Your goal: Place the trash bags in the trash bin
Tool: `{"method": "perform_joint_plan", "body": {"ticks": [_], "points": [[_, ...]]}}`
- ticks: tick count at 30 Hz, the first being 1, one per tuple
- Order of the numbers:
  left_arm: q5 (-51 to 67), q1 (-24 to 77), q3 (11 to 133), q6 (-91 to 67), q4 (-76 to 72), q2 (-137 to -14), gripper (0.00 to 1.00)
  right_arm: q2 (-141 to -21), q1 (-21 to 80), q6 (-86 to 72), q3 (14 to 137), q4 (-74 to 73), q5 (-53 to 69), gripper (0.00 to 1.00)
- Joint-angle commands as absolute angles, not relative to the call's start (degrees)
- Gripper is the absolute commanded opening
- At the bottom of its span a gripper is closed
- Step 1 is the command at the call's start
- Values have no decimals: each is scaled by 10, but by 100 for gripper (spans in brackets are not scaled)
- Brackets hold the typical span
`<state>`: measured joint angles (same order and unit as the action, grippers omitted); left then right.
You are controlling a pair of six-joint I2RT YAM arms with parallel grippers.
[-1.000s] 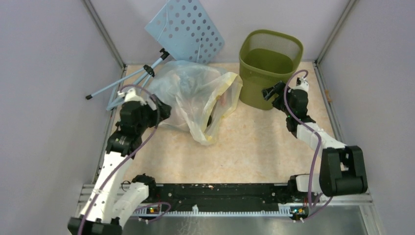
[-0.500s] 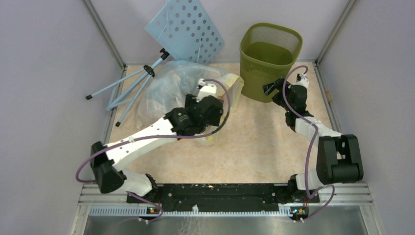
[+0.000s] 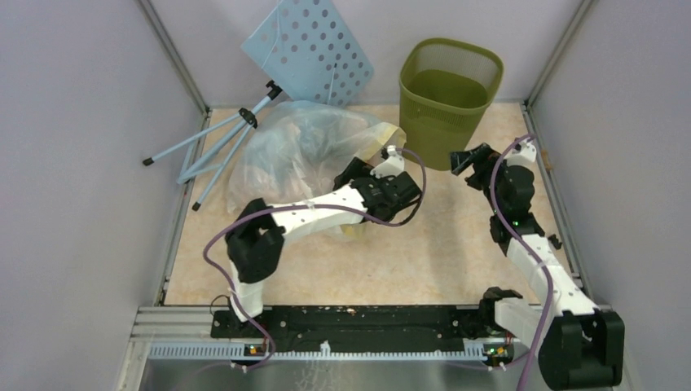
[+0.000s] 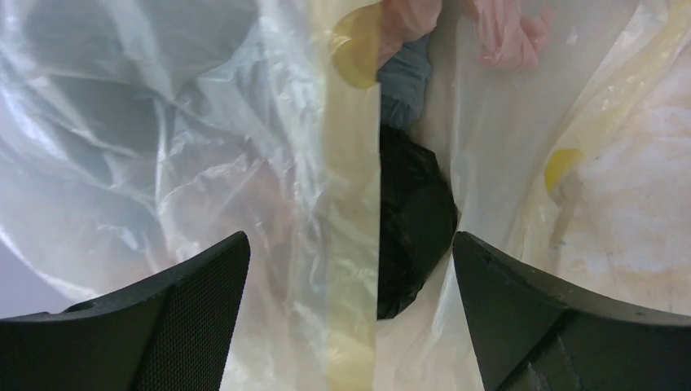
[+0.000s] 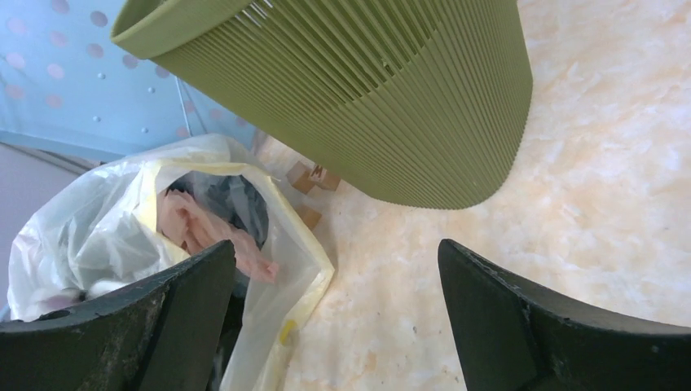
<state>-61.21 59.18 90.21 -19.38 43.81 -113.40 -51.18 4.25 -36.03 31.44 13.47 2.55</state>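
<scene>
My open fingers already have the outer bag's yellowish rim between them. Next, my left gripper needs to move down over that rim and close on the bag's film.
The trash bags (image 3: 301, 155) lie in a crinkly translucent heap at the table's back left, with a yellowish-rimmed mouth facing right. The olive-green mesh trash bin (image 3: 451, 90) stands upright at the back right, with no bag showing inside. My left gripper (image 3: 355, 173) is open at the bag mouth. In the left wrist view it (image 4: 350, 277) straddles the yellowish rim (image 4: 350, 204), beside a black lump (image 4: 415, 220) and a pink bag (image 4: 505, 32). My right gripper (image 3: 471, 159) is open and empty just in front of the bin. In the right wrist view it (image 5: 338, 285) is over bare table, the bin (image 5: 391, 90) above and the bags (image 5: 106, 236) to its left.
A blue perforated board (image 3: 310, 49) leans on the back wall behind the bags. A light-blue tripod (image 3: 220, 138) lies at the left edge. Small cardboard scraps (image 5: 314, 175) sit by the bin's base. Frame posts and walls close in three sides.
My left arm has swung from the bags' left side across to the bag mouth on the right. My right gripper has drawn back from the bin's wall. The bin shifted slightly toward the back.
</scene>
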Motion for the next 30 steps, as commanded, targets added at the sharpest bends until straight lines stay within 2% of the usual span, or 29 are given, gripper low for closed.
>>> {"method": "perform_joint_plan", "body": {"ticks": [1, 6, 9, 10, 14, 20, 25, 30], "points": [[-684, 575, 947, -195, 440, -1174, 99, -443, 40, -341, 303, 88, 8, 93], [-745, 542, 947, -211, 438, -1212, 99, -381, 40, -338, 280, 55, 10, 93], [-746, 514, 960, -231, 459, -1228, 92, -362, 40, -340, 263, 41, 24, 93], [-748, 508, 967, -242, 471, -1230, 85, -359, 40, -342, 256, 39, 28, 93], [-737, 516, 990, -246, 502, -1200, 48, -365, 40, -356, 224, 58, 72, 86], [-548, 520, 967, -149, 443, -1080, 1, -436, 94, -378, 193, 171, 133, 75], [-404, 488, 967, -147, 457, -1025, 0, -515, 188, -377, 194, 320, 118, 69], [-319, 457, 978, -156, 482, -999, 0, -621, 261, -382, 220, 432, 66, 69]]}}
